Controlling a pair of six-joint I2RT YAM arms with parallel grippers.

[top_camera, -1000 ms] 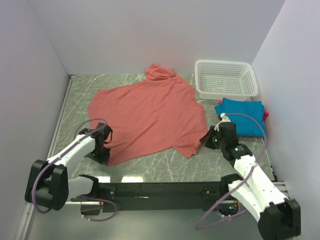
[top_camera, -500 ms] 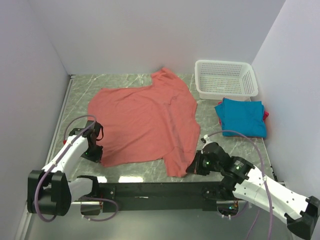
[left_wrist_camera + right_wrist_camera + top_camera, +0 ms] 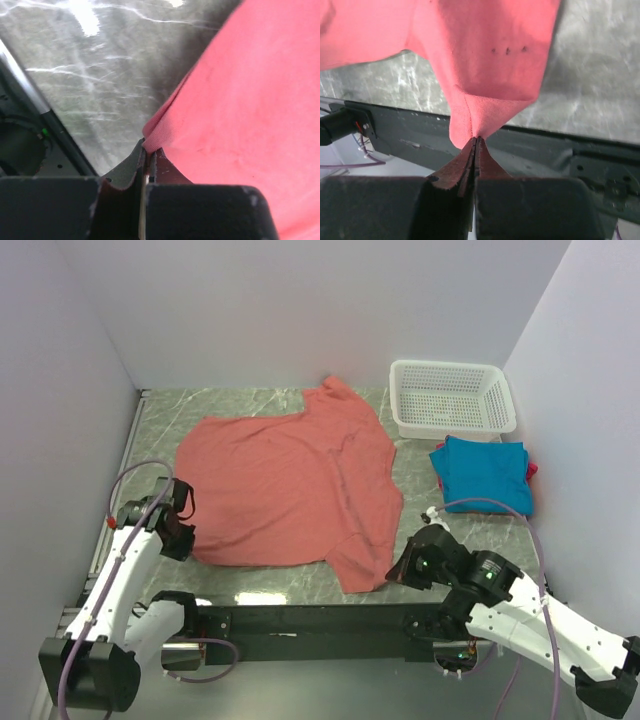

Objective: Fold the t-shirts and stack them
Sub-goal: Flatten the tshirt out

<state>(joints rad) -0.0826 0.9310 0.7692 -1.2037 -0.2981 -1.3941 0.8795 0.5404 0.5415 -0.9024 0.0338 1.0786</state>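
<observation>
My left gripper will move the t-shirt's pinched hem corner outward onto the side cloth (image 3: pixel 205 508) and let it go, because the salmon-red t-shirt (image 3: pixel 290 485) is spread outward of that hem corner.
A large salmon-red t-shirt (image 3: pixel 290 485) lies spread over the middle of the marble table. My left gripper (image 3: pixel 187 537) is shut on its near left hem corner (image 3: pixel 160 136). My right gripper (image 3: pixel 397 570) is shut on its near right corner (image 3: pixel 470 122), pinching a fold of cloth at the table's front edge. A folded teal-blue t-shirt (image 3: pixel 482 472) rests at the right, with a sliver of a magenta t-shirt (image 3: pixel 531 469) showing at its right side.
A white mesh basket (image 3: pixel 452 398) stands at the back right, just behind the teal shirt. White walls close in the table on the left, back and right. A black rail (image 3: pixel 320 620) runs along the near edge between the arm bases.
The right gripper has pulled its corner of the salmon-red shirt toward the near edge. The left gripper moved left, the right one swung down and left. The far sleeve has unfolded.
</observation>
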